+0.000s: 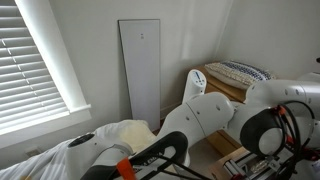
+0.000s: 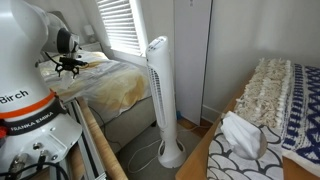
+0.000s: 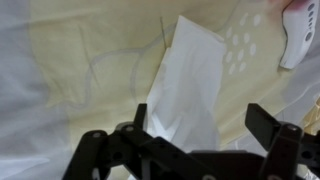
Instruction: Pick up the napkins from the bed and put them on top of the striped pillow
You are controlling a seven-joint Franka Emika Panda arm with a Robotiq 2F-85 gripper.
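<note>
The gripper needs to go down onto the near end of the napkins, which lie below it on the bed (image 2: 110,85), since its open fingers are already on either side of that end.
In the wrist view the napkins (image 3: 190,75) are a limp white sheet bundle lying on the pale yellowish bedding of the bed (image 3: 80,60). My gripper (image 3: 200,125) is open just above them, with one dark finger on each side of the bundle's near end. In an exterior view the gripper (image 2: 70,64) hangs low over the bed (image 2: 110,85) by the window. The striped pillow (image 2: 303,100) lies flat on the wooden dresser, far from the gripper. It also shows in an exterior view (image 1: 238,70).
A tall white tower fan (image 2: 160,100) stands between bed and dresser (image 2: 215,160). On the dresser lie a shaggy cream cloth (image 2: 265,88) and a crumpled white item (image 2: 240,135). A small white object (image 3: 300,35) lies on the bed beyond the napkins. Window blinds (image 1: 30,60) are behind the bed.
</note>
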